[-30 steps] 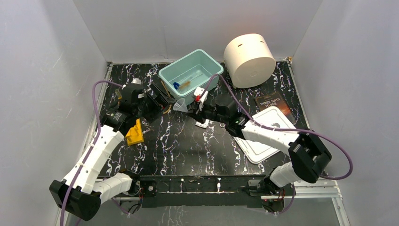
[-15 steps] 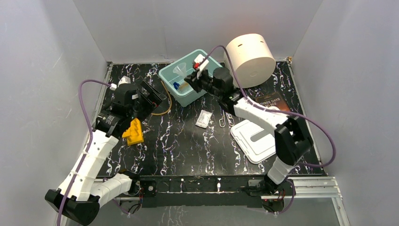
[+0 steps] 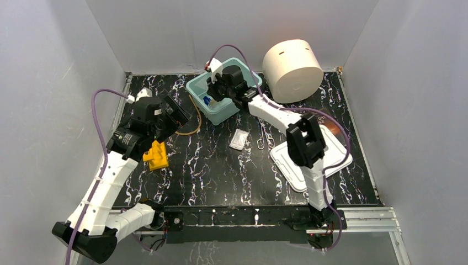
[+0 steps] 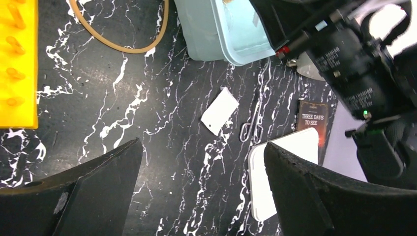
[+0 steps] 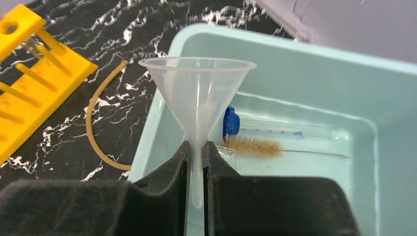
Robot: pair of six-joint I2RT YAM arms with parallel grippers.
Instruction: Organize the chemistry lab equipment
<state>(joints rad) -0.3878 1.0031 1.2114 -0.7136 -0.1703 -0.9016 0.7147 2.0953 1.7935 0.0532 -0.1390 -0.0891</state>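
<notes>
My right gripper will next lower the clear funnel into the teal bin (image 3: pixel 213 101), beside the bristle end of the brush, and it will open only after that.
My right gripper (image 5: pixel 196 162) is shut on the stem of the clear funnel (image 5: pixel 196 93) and holds it tipped on its side over the teal bin (image 5: pixel 319 54). On the bin floor lie the blue-capped clear tube (image 5: pixel 275 130) and the brush (image 5: pixel 255 146). From above, the right gripper (image 3: pixel 218 85) sits over the bin (image 3: pixel 221 115). My left gripper (image 4: pixel 202 147) hangs open and empty above the table, left of the bin. The amber tubing (image 3: pixel 193 124) curls on the table by the bin's left corner. The clear flat packet (image 4: pixel 220 110) lies in front of the bin.
A yellow rack (image 3: pixel 157 155) lies under the left arm. Metal clips (image 3: pixel 265 142) rest beside the packet, next to a white lid (image 3: pixel 301 165). The cream cylinder (image 3: pixel 292 62) stands at the back right, and the dark book (image 4: pixel 312 123) lies beyond the lid.
The right gripper has carried the funnel from in front of the bin back until it hangs over the bin. The left arm has drawn back a little leftward.
</notes>
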